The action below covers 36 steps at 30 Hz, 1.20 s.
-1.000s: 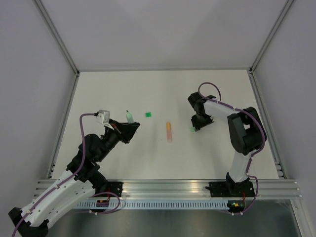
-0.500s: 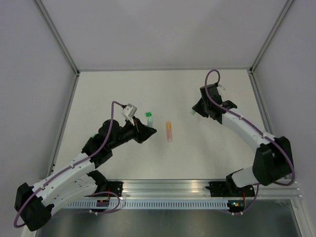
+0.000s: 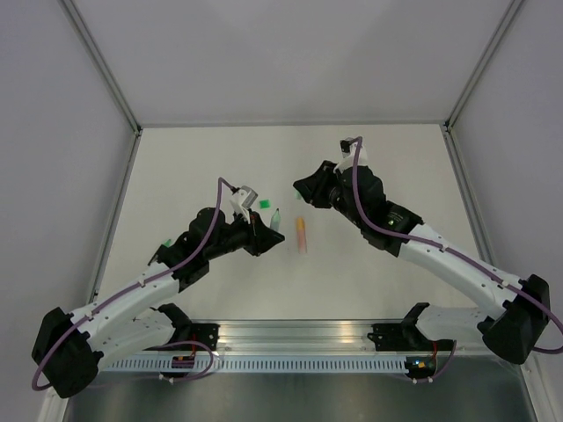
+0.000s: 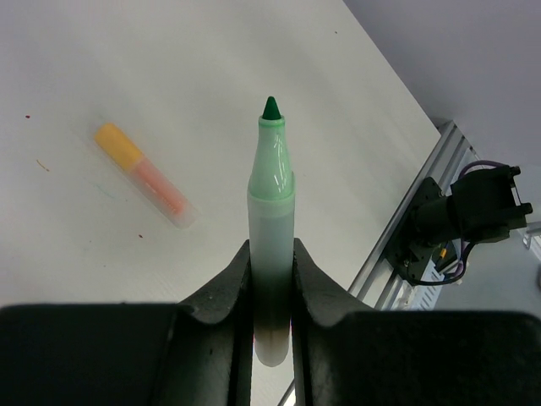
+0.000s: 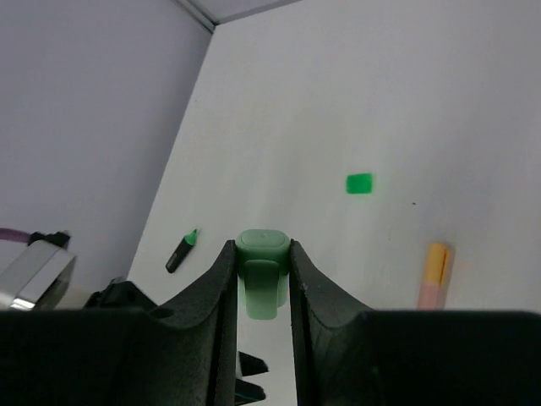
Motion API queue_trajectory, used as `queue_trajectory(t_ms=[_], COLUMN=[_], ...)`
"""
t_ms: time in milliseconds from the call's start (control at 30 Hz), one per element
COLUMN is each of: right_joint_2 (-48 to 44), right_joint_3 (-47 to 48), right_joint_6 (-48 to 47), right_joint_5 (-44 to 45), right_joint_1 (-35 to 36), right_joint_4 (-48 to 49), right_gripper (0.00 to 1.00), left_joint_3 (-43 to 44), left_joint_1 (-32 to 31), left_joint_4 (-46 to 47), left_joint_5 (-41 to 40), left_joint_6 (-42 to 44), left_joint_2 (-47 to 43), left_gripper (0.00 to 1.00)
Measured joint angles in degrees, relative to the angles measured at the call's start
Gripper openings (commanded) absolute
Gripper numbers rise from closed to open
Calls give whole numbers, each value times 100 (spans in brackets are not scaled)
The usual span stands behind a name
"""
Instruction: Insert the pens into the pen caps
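Observation:
The robot's right gripper will next carry the cap back and across onto the pen's bare green tip point(image 3: 278, 211), which is to the gripper's left in the top view, and let go of it.
My left gripper point(image 3: 266, 231) is shut on the pale mint green pen point(image 3: 275, 218), whose green tip points out past the fingers; the left wrist view shows the pen point(image 4: 270, 211) clamped between the jaws. My right gripper point(image 3: 300, 190) is shut on a pale green pen cap point(image 5: 263, 269), held above the table a short way from the pen's tip. The orange pen point(image 3: 302, 235) lies on the table between the grippers, also in the left wrist view point(image 4: 145, 178). A small, flat bright green square point(image 3: 263, 204) lies just behind the left gripper. The dark pen with a green tip point(image 5: 180, 252) lies at the left.
White table inside grey walls with aluminium posts. The aluminium rail point(image 3: 352, 334) and both arm bases run along the near edge. The dark pen point(image 3: 165, 243) lies beside the left arm's forearm.
Both arms have swung toward the middle: the left gripper carried the mint pen to the right, and the right gripper carried the pale green cap up and to the left, close to the pen.

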Motion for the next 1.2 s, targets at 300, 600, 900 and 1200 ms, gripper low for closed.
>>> queue_trajectory(t_ms=[300,600,900,1200], right_joint_2=[-61,118,437,479], right_joint_3=[127,271,409,407], right_joint_6=[-201,-219,-227,-243], right_joint_5=[337,636,767,778], right_joint_1=[704,1025,1139,1141], right_joint_4=[334,245,221,149], right_gripper=[0,0,0,0], left_joint_3=[0,0,2,2], left_joint_1=[0,0,0,0], left_joint_4=[146,157,160,160], left_joint_5=[33,33,33,26], left_joint_6=[7,7,7,7], left_joint_2=[55,55,37,-2], left_gripper=[2,2,2,2])
